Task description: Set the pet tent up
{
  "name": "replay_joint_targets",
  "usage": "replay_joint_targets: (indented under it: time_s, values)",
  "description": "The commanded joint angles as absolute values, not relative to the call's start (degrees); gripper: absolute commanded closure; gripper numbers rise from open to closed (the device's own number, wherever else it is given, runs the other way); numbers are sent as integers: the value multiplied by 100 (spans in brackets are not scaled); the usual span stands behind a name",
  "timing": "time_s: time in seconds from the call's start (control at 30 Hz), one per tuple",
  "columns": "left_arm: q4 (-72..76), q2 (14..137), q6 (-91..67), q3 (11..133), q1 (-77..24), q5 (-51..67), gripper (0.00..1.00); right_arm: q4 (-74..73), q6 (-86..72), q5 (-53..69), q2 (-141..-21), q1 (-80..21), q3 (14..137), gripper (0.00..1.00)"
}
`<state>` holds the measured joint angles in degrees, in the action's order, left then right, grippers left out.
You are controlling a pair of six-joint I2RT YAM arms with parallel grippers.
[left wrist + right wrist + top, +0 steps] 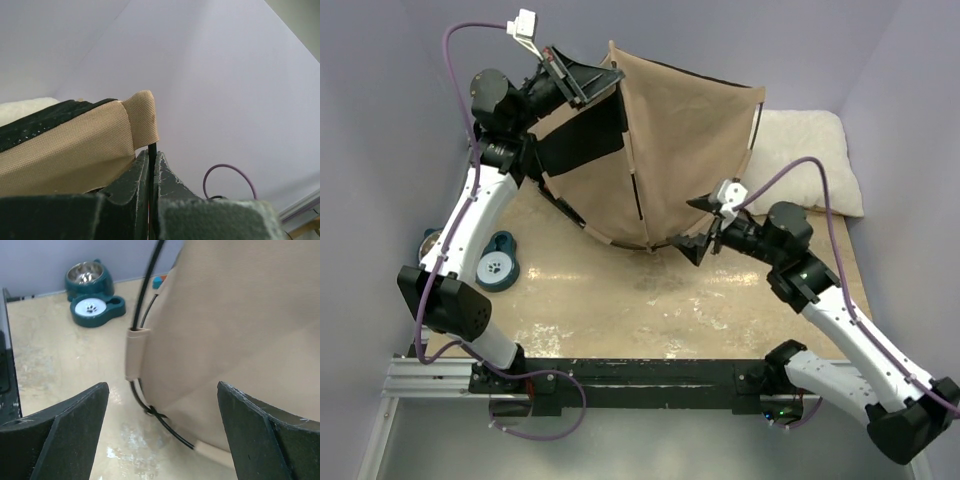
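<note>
I will turn my right gripper over onto the tan sleeve on the tent's lower edge next, because the sleeve is beside one fingertip, toward the right in the wrist view.
The pet tent (680, 140) stands tilted at the back of the table, tan canvas with a black floor panel (582, 140) on its left side. My left gripper (582, 85) is raised at the tent's upper left corner, shut on a thin dark pole (152, 149) just below a tan fabric tip (142, 117). My right gripper (698, 226) hangs open beside the tent's lower front corner. In the right wrist view its fingers (75, 420) stand wide apart either side of two dark poles (156, 412) crossing under the canvas (240, 325).
A white fluffy pillow (810, 150) lies at the back right, behind the tent. A teal double pet bowl (500, 265) and a steel bowl (430, 240) sit by the left arm; they also show as the teal pet bowl (95, 310). Purple walls close in on three sides.
</note>
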<state>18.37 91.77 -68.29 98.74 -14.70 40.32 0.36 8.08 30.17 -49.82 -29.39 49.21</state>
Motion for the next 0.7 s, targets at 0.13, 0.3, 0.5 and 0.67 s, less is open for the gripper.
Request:
replay_joint_targets:
  time_s: [0.13,0.3,0.5,0.67]
  values:
    - [2048,9035,-6952,10151,-1301,3691,100,-508,3844,1943,-4721,-3322,4931,3]
    - [1951,9088,-6943,10160,-1239,3762,100,-1816,6736,1801,-4833,-3322,5124,7]
    - [1916,9193,-6943,10222,-1239,3814,100,-2539,8321,1644,-5299,-3322,5037,23]
    - [1951,9229,-6969,10213,-1239,3867,100,-1874,9148,1021,-5449,-3322,4396,18]
